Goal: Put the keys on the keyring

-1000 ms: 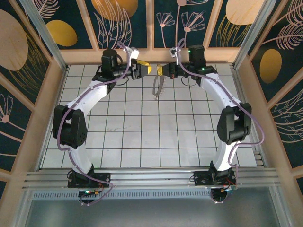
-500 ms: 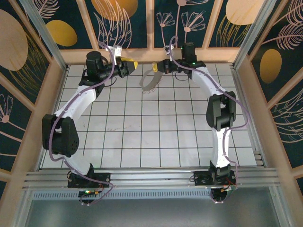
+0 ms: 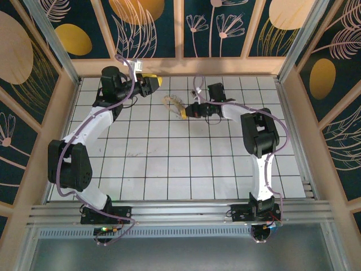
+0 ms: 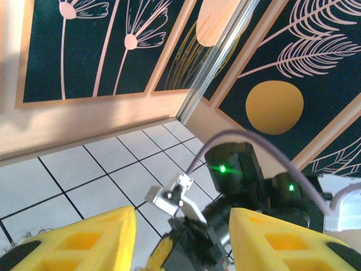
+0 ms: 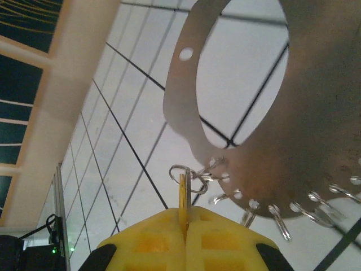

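Note:
A wire loop already connects the key (image 5: 183,192) and keyring, so the robot's right gripper needs to pull the key back next, lower it to bare tiles beside the keyring, and let go.
My right gripper (image 5: 185,212) (image 3: 186,112) is shut on the key (image 5: 183,192), a thin silver blade seen edge-on with a yellow tag against it. A small wire loop sits round the key's tip and reaches toward the keyring (image 5: 316,141) (image 3: 172,104). The keyring is a flat brownish metal ring with holes and several small wire loops along its edge, and it hangs low over the tiles just left of the gripper. My left gripper (image 3: 154,81) (image 4: 183,237) stands open with nothing between its fingers. It is up near the back wall, left of the ring and apart from it.
The wooden back wall (image 3: 180,66) runs close behind both grippers. In the left wrist view the right arm's black wrist (image 4: 237,169), with a green light and a grey cable, lies ahead between the yellow fingers (image 4: 84,243). White tiled floor (image 3: 169,164) stretches toward the arm bases.
The right gripper has swung down and toward the near side, carrying the key and ring from near the back wall to low over the tiles. The left gripper pulled back leftward and opened slightly.

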Controlling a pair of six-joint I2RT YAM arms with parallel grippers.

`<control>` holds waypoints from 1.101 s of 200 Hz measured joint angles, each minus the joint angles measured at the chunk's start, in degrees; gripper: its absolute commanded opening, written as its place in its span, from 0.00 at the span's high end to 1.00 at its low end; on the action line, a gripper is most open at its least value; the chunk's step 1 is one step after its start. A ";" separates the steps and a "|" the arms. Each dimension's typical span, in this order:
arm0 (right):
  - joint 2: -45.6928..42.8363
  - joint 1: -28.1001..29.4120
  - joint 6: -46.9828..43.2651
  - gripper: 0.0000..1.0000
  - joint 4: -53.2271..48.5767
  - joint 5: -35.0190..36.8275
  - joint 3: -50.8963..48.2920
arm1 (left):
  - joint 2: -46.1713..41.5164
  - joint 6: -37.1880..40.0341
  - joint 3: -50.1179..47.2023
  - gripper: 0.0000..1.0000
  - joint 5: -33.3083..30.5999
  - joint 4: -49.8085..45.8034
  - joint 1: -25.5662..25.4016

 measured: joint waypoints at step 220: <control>-25.03 4.74 12.07 0.06 13.75 2.95 -26.71 | -0.02 -4.61 -4.17 0.02 2.58 5.27 0.00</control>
